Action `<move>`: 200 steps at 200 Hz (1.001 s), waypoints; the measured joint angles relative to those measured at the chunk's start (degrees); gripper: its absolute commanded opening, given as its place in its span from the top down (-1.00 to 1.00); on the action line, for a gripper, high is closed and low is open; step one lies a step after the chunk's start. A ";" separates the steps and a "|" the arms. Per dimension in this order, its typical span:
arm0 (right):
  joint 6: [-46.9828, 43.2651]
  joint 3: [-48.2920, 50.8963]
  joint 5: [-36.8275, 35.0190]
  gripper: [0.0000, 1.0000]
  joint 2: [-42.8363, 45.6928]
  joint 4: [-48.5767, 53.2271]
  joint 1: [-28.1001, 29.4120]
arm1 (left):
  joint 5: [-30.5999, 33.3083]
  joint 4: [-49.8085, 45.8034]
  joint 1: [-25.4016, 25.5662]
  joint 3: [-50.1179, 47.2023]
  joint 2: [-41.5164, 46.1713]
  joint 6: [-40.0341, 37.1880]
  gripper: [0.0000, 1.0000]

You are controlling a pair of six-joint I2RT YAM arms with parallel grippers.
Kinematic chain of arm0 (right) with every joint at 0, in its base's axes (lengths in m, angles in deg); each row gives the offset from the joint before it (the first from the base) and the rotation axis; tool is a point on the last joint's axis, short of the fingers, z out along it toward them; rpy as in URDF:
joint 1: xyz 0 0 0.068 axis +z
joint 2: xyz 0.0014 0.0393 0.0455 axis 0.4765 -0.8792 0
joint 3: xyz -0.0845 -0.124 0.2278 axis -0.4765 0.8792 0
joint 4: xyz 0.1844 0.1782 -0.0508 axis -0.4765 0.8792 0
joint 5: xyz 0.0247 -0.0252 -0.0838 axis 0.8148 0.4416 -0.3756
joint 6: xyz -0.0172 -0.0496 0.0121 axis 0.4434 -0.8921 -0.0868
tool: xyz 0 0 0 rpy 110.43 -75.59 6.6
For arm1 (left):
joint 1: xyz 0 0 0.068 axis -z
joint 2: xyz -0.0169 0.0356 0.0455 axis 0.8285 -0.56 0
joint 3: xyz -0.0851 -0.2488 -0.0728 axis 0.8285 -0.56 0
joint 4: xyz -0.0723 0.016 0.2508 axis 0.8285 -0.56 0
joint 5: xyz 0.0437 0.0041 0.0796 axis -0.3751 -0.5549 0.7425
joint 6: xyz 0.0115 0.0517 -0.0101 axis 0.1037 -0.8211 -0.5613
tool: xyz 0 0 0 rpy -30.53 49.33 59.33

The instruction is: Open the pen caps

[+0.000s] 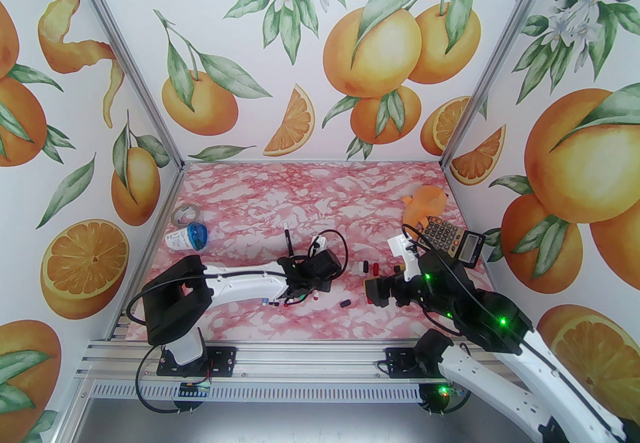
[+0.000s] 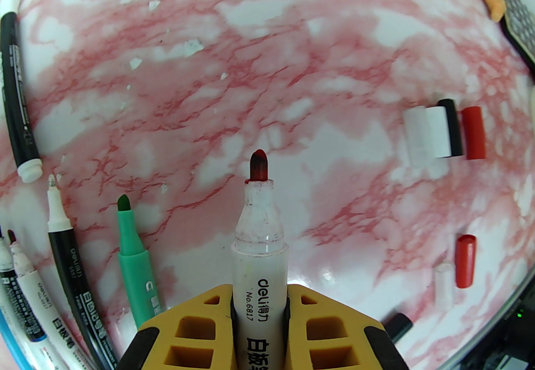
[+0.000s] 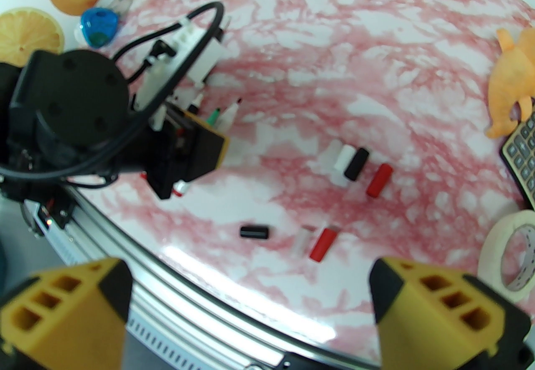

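Note:
My left gripper should next go down to the bare tabletop beside the green pen and release the white-barrelled pen there, since its red tip is already uncapped.
My left gripper is shut on a white-barrelled pen whose red tip is bare and points out over the table. Several uncapped pens lie at its left: a green one, black ones and white ones. Loose pen caps lie to the right: a white, a black and a red side by side, then a red, a pale one and a black nearer. My right gripper hangs open above the near table edge, short of the red cap and black cap.
A calculator and an orange toy sit at the back right. A tape roll and a blue-lidded container lie at the far left. Another tape roll lies close to my right gripper's right finger.

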 measured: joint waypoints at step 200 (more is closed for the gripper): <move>0.20 0.39 -1.07 -0.99 0.57 0.02 0.44 | 3.56 -2.62 0.02 0.02 -3.54 -0.28 0.44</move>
